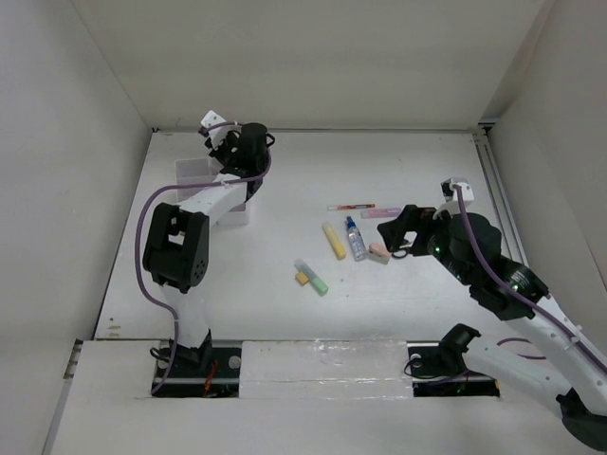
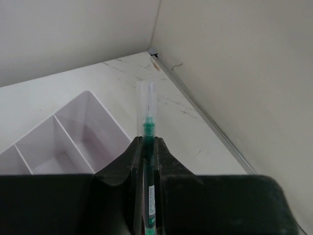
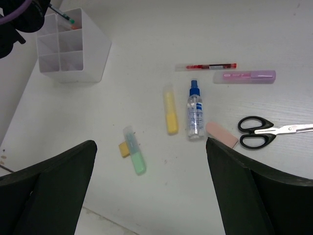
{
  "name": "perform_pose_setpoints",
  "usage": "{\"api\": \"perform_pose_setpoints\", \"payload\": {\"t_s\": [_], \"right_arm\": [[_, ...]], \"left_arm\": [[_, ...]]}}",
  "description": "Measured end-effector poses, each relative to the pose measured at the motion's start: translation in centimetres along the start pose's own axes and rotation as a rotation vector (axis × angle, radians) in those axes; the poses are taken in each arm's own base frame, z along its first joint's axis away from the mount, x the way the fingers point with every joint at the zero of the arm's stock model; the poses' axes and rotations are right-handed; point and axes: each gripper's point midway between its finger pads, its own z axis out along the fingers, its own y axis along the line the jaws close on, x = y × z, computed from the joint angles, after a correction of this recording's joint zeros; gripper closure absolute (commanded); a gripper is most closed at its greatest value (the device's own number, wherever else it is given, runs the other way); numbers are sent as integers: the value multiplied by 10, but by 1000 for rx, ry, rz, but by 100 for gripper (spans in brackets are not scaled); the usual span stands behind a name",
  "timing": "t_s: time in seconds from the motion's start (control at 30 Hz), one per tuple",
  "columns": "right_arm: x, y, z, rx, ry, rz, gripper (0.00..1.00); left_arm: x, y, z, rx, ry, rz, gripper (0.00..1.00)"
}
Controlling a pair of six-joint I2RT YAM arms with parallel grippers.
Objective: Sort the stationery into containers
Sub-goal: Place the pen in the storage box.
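Something orange-red already shows in the tray's far-end section beneath the green pen, so the pen goes down there from my left gripper and is released next.
My left gripper [image 2: 148,142] is shut on a green pen with a clear cap [image 2: 148,128] and holds it above the white organiser tray [image 2: 78,110], over its far end [image 1: 194,172]. My right gripper [image 3: 150,144] is open and empty, well above the table. Below it lie a green highlighter [image 3: 135,156], a tan eraser [image 3: 122,149], a yellow highlighter [image 3: 171,110], a blue-capped bottle [image 3: 195,110], a pink eraser [image 3: 221,134], black-handled scissors [image 3: 264,131], a red pen [image 3: 205,66] and a pink highlighter [image 3: 247,76].
White walls close in the table at the left, back and right, and the back left corner [image 2: 152,50] is just behind the tray. In the top view the items lie in a cluster mid-table, between the tray and my right gripper [image 1: 403,232].
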Motion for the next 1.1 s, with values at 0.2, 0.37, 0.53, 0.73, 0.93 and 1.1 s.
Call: {"api": "perform_pose_setpoints", "payload": {"t_s": [0.2, 0.37, 0.53, 0.73, 0.93, 1.1], "right_arm": [[0, 0, 1, 4, 0, -1, 0], [0, -2, 1, 11, -3, -5, 0], [1, -2, 3, 14, 1, -13, 0], [-1, -2, 2, 10, -5, -16, 0], [2, -4, 0, 3, -15, -11, 0], [9, -5, 0, 0, -4, -6, 0]], "left_arm": [[2, -5, 4, 5, 7, -35, 100], [14, -6, 5, 7, 20, -43, 100], [25, -6, 5, 7, 36, -55, 100], [34, -1, 5, 0, 48, -84, 100], [51, 13, 3, -22, 72, -68, 94], [54, 15, -1, -26, 80, -69, 65]]}}
